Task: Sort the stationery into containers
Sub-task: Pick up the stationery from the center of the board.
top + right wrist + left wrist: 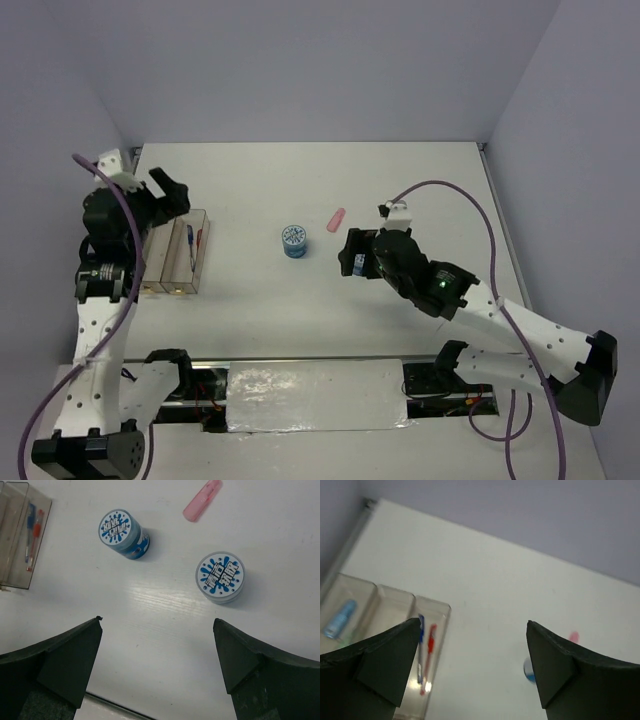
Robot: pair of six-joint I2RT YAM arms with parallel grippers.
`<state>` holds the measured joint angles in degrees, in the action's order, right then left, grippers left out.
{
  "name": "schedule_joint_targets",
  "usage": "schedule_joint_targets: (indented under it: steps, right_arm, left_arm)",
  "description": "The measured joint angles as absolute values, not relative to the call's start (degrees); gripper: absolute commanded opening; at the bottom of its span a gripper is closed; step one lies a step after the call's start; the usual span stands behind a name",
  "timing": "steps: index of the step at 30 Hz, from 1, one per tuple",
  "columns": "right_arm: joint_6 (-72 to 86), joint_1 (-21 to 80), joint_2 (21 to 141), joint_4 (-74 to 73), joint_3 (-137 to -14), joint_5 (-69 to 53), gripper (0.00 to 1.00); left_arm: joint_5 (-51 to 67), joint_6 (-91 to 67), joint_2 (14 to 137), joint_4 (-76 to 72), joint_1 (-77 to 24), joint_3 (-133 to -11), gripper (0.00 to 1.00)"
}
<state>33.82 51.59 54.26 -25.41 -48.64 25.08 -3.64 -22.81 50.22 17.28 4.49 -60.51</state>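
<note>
My right gripper will next move outward past the second tub, then down astride the bar's near half (pixel 336 220) (pixel 202 500), since the pink bar lies outward and below, its long sides clear.
The containers (pixel 178 258) are a row of clear bins at the left, also seen in the left wrist view (pixel 395 600) and the right wrist view (pixel 15 540). The rightmost bin holds a blue pen (pixel 421 640) and a red pen (pixel 430 642). A light-blue bar (pixel 340 618) lies in the leftmost bin. One blue tub (pixel 294 241) (pixel 122 532) stands mid-table. A second tub (pixel 220 576) stands near my right gripper. A pink bar (pixel 337 218) (pixel 202 500) lies beyond them. My left gripper (pixel 168 192) (pixel 473 621) is open above the bins. My right gripper (pixel 347 256) (pixel 158 620) is open and empty, above the table just short of the second tub.
A silvery strip (pixel 315 395) runs along the table's near edge between the arm bases. Purple cables (pixel 470 205) loop above both arms. Walls close the table at the back and both sides.
</note>
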Motion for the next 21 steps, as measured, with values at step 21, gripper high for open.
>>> schedule_joint_targets:
  steps: [21]
  right_arm:
    - [36.84, 32.62, 112.73, -31.51, -92.36, 22.28, 0.91]
  left_arm:
    - [3.51, -25.67, 37.45, 27.24, -7.16, -43.99, 0.99]
